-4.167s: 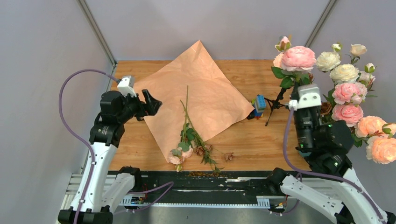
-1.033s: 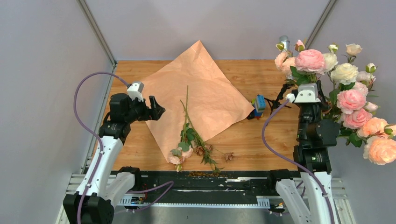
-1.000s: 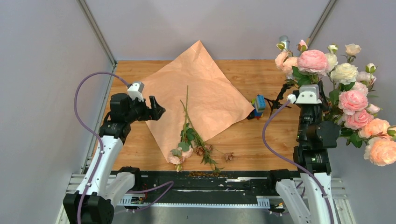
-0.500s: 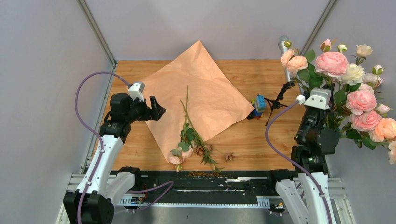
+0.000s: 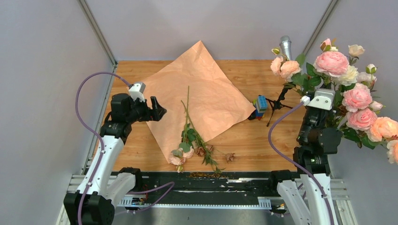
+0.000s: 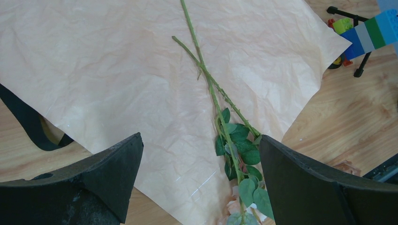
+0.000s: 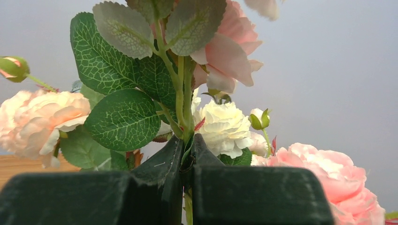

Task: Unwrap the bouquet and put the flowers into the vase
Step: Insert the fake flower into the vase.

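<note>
The large pink roses stand to the right of my right gripper in the top view, so I will turn it toward them and release the flower's stem there.
The tan paper (image 5: 199, 89) lies spread flat on the table. Two thin leafy stems of the flowers (image 5: 187, 126) rest on it, with small pink blooms (image 5: 178, 158) at its near corner. In the left wrist view the same stems (image 6: 213, 91) run between my fingers. My left gripper (image 5: 157, 108) (image 6: 201, 138) hovers open over the paper's left edge, holding nothing. My right gripper (image 7: 188, 140) is shut on the green stem of a single large pink rose (image 5: 349, 89), held up at the far right beside a standing bunch of pink, cream and peach roses. The vase is out of view.
A silver microphone (image 5: 285, 47) on a black tripod (image 5: 277, 105) stands at the right, next to a stack of coloured bricks (image 5: 259, 105). A black band (image 6: 28, 126) lies by the paper's left edge. Dried brown bits (image 5: 230, 157) lie near the front edge.
My right arm has swung the pink rose it holds to the right, uncovering the microphone. The left arm has come down; the paper and the stems on it have stayed put.
</note>
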